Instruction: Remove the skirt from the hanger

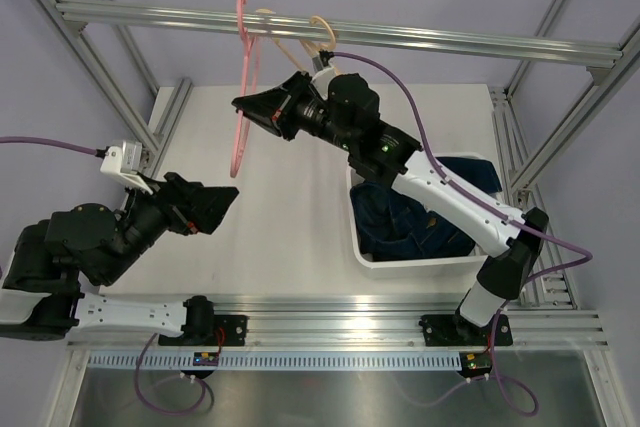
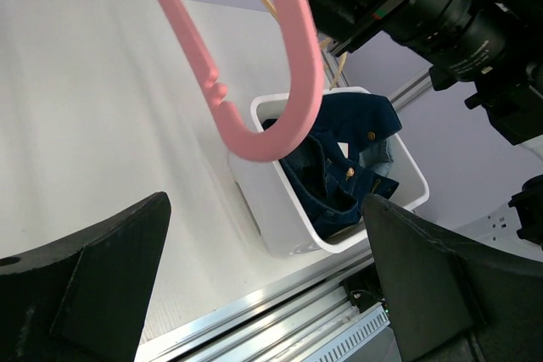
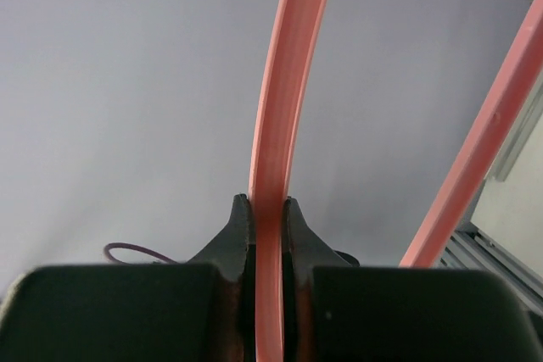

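Note:
I need to lower the pink hanger's bar (image 3: 270, 167) toward the wooden hangers next and open my right gripper. The skirt is in the bin and the pink hanger's hook is high over the overhead bar, so that comes next.
A pink hanger (image 1: 243, 77) is held up at the overhead aluminium rail (image 1: 400, 35) and carries no garment. My right gripper (image 1: 255, 107) is shut on the hanger's arm; in the right wrist view the pink bar (image 3: 270, 167) runs up between the closed fingertips (image 3: 240, 218). A dark blue denim skirt (image 1: 410, 222) lies crumpled in the white bin (image 1: 420, 265) at the right. It also shows in the left wrist view (image 2: 339, 167), below the hanger's curved end (image 2: 280, 116). My left gripper (image 1: 215, 202) is open and empty, left of the bin and below the hanger.
Wooden hangers (image 1: 300, 37) hang on the same rail just right of the pink one. Aluminium frame posts stand at both sides of the white table (image 1: 290, 237). A rail (image 1: 350, 317) runs along the near edge.

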Motion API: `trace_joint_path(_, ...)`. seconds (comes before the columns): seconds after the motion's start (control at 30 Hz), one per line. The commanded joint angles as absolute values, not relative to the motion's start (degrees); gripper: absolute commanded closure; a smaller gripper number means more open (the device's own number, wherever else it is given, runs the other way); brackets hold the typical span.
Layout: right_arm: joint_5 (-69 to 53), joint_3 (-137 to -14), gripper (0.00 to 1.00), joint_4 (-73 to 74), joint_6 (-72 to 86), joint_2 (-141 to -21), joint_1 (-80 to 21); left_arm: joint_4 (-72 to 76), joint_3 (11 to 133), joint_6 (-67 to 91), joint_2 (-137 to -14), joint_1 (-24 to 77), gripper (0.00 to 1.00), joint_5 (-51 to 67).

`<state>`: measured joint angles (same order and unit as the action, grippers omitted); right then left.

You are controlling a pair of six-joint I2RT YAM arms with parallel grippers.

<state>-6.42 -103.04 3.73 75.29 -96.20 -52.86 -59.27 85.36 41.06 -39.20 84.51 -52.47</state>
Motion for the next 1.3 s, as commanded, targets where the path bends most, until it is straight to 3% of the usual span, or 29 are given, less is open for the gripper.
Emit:
trace_joint_path(0.0,-2.4,-107.1,1.00,-0.3,76.3,-96.5,-52.7,-58.4,85.4,42.1,-39.0,84.4,0.01,-54.1)
trace_joint_path(1.27,9.1,-91.9,1.00,4.9,79.5,-89.8,-55.5,-58.4,84.3,43.3,-38.9,84.4,0.01,-53.0)
